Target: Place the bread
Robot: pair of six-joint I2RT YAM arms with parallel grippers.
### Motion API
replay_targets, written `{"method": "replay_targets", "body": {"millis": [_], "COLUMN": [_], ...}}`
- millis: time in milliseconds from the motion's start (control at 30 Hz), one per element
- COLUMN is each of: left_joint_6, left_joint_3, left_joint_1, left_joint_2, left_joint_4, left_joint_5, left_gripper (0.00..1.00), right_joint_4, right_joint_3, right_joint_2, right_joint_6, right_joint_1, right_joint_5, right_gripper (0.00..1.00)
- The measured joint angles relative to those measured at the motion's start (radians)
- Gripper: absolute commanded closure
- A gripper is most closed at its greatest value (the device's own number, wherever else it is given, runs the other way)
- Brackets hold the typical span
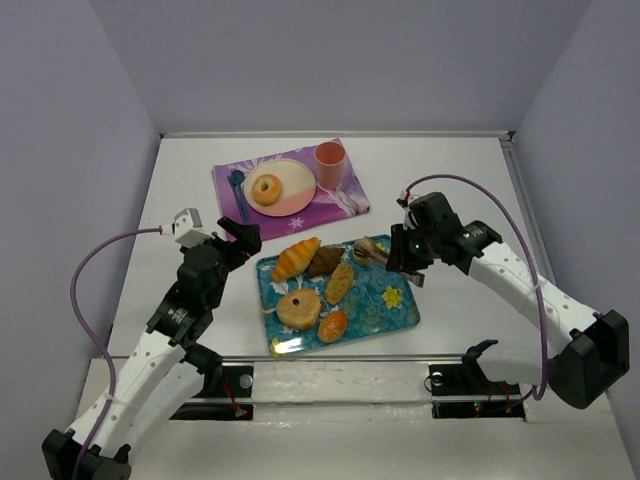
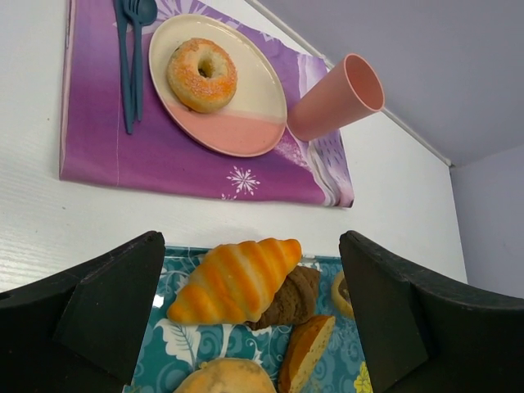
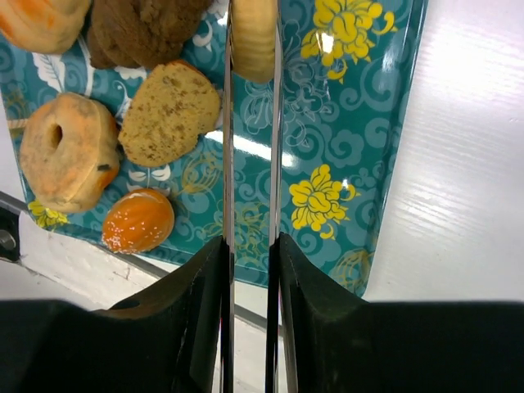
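Observation:
Next, my right gripper moves outward over the plate's bare side (image 1: 297, 187) and releases. That side of the plate lies outward of the gripper and to its left in the top view.
A teal flowered tray (image 1: 395, 310) holds a striped croissant (image 1: 296, 258), a brown roll (image 1: 325, 262), a bread slice (image 1: 340, 283), a bagel (image 1: 298, 308) and an orange bun (image 1: 333, 325). My right gripper (image 1: 405, 262) is shut on metal tongs (image 3: 228, 147), whose tips pinch a small round pastry (image 3: 254, 41) over the tray's far right part. My left gripper (image 1: 240, 238) is open and empty, hovering at the tray's far left corner with the croissant (image 2: 236, 281) between its fingers (image 2: 115, 303) in the left wrist view. A pink-and-cream plate (image 1: 295, 195) holds another bagel (image 1: 267, 188).
The plate sits on a purple placemat (image 1: 330, 205) at the back, with a blue fork and spoon (image 1: 238, 190) on its left and a pink cup (image 1: 331, 163) on its right. Pale lavender walls close in the table on three sides.

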Motion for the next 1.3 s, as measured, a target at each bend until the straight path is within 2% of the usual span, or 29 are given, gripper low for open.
{"method": "replay_targets", "body": {"millis": [200, 367, 567, 833, 1133, 1300], "left_joint_6": [0.000, 0.000, 0.000, 0.000, 0.003, 0.003], "left_joint_3": [-0.002, -0.006, -0.006, -0.008, -0.011, -0.011], "left_joint_1": [0.000, 0.000, 0.000, 0.000, 0.000, 0.000], "left_joint_2": [-0.024, -0.024, -0.016, -0.002, 0.029, 0.029], "left_joint_4": [0.001, 0.000, 0.000, -0.001, -0.001, -0.001], "left_joint_5": [-0.008, -0.019, -0.035, -0.059, -0.068, -0.069], "left_gripper": [0.01, 0.01, 0.01, 0.01, 0.01, 0.01], "right_joint_4": [-0.026, 0.071, 0.171, 0.214, 0.165, 0.150], "right_joint_3": [0.131, 0.248, 0.476, 0.769, 0.967, 0.988], "right_joint_2": [-0.011, 0.046, 0.344, 0.750, 0.958, 0.967], "right_joint_6": [-0.035, -0.079, -0.113, -0.124, -0.121, -0.122], "right_joint_1": [0.000, 0.000, 0.000, 0.000, 0.000, 0.000], "right_joint_5": [-0.005, -0.156, -0.199, -0.180, -0.151, -0.140], "right_gripper": [0.75, 0.75, 0.74, 0.62, 0.43, 0.40]}}
